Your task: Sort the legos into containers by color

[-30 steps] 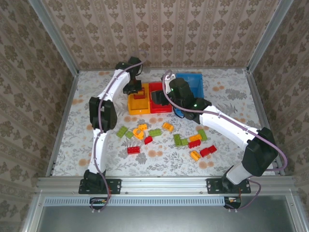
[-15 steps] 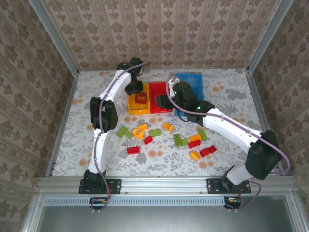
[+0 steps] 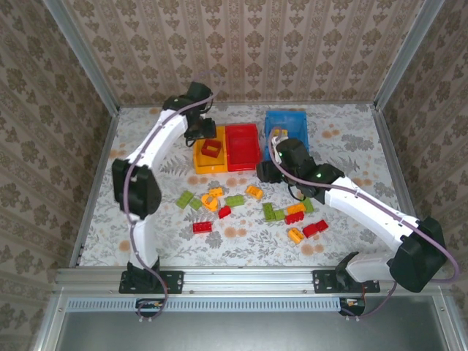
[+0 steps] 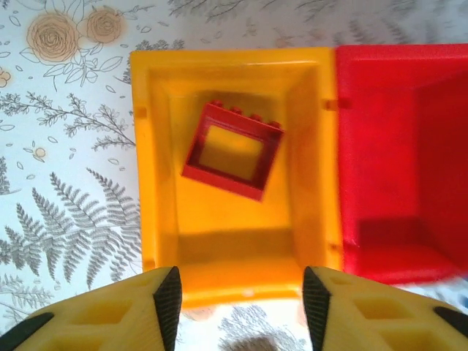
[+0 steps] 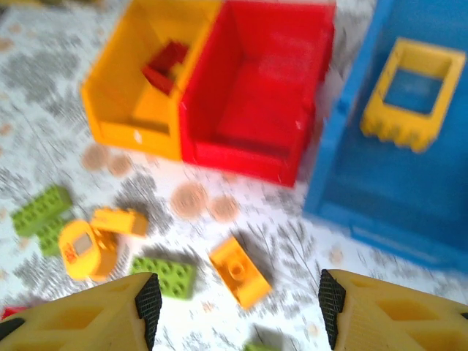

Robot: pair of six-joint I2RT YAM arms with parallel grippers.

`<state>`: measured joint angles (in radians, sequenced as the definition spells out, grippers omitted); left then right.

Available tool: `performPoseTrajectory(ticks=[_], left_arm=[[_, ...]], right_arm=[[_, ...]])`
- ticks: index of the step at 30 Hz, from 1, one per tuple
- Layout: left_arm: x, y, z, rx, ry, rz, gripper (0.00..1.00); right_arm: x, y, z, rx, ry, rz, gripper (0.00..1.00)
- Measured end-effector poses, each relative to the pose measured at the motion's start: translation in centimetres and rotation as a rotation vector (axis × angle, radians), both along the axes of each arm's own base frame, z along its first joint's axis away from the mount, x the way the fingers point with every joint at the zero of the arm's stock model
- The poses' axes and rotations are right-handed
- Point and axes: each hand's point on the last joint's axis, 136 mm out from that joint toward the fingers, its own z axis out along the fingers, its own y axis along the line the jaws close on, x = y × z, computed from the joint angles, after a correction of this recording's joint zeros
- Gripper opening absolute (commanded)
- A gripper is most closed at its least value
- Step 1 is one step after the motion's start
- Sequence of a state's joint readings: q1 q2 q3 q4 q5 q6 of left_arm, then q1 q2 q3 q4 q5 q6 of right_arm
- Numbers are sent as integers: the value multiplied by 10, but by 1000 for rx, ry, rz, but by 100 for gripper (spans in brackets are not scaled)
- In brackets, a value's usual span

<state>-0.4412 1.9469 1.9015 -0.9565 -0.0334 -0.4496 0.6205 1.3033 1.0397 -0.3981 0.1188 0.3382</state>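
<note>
My right gripper should next move back and then down onto the outer end of the lime green lego beside the orange brick, because that end sticks out onto open tabletop.
A red frame lego (image 4: 232, 150) lies tilted on the floor of the yellow-orange container (image 4: 157, 146), beside the red container (image 4: 380, 146). My left gripper (image 4: 241, 307) hangs open and empty above the yellow container's edge (image 3: 199, 133). The blue container (image 5: 351, 175) holds a yellow frame lego (image 5: 406, 91). My right gripper (image 5: 238, 311) is open and empty over the table in front of the bins (image 3: 265, 172). An orange brick (image 5: 240, 272) and a lime green brick (image 5: 164, 276) lie below it.
Loose red, orange and green legos (image 3: 234, 199) are scattered across the floral table from the middle to the right (image 3: 314, 229). The three bins stand in a row at the back. Patterned walls close in the table's sides and back.
My left gripper opened and let the red frame drop into the yellow-orange container, then drew back. My right gripper moved from above the red bin toward the loose bricks.
</note>
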Motion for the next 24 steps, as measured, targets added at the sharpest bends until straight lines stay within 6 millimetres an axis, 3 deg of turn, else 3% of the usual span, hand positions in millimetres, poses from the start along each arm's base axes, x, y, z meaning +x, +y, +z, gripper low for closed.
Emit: performPoseTrajectory(ticks=[3, 5, 10, 13, 16, 20, 24], left_arm=[[-36, -13, 28, -93, -80, -68, 55], [-67, -29, 39, -163, -119, -141, 56], [-129, -67, 32, -282, -127, -298, 56], [-150, -73, 13, -304, -88, -319, 56], [-158, -74, 1, -312, -59, -309, 56], [-161, -80, 6, -339, -75, -317, 56], [-165, -86, 14, -360, -94, -337, 56]], right_arm=[[-12, -26, -31, -59, 95, -65, 62], [-15, -55, -52, -86, 163, -150, 62], [-22, -121, -91, -120, 305, -342, 65], [-23, -130, -109, -134, 374, -360, 68], [-27, -131, -135, -165, 465, -344, 70], [-32, -130, -160, -190, 558, -318, 69], [-29, -129, -167, -199, 595, -314, 65]])
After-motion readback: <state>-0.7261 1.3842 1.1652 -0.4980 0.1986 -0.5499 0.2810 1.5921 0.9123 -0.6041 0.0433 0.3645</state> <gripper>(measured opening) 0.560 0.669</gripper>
